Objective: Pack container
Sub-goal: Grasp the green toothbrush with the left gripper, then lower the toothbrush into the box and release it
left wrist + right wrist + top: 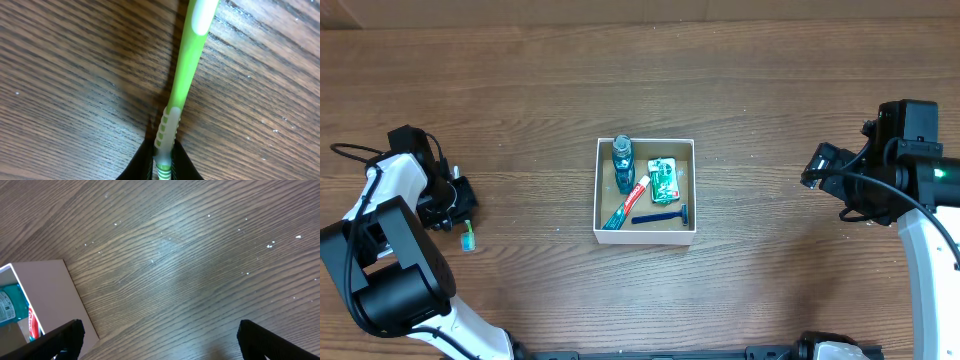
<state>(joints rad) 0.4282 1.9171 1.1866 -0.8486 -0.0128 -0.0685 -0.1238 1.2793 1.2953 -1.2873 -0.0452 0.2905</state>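
Observation:
I will next lift, swing and turn my left gripper over the toothpaste tube and razor, then lower and release the green toothbrush, still outside the container.
The container (645, 236), a small white-walled box with a tan floor, sits mid-table. It holds a blue bottle (623, 160), a red-and-white toothpaste tube (628, 204), a green packet (663, 178) and a blue razor (660, 217). My left gripper (460, 215) at the far left is shut on a green toothbrush (181, 85), which lies on the table and whose end shows below the fingers in the overhead view (470, 241). My right gripper (157, 340) is open and empty, hovering right of the container, whose corner shows in the right wrist view (50, 287).
Wood-grain table (770, 100) all round. The right arm's black body (880, 170) stands at the right edge, the left arm's base (540, 355) at the lower left.

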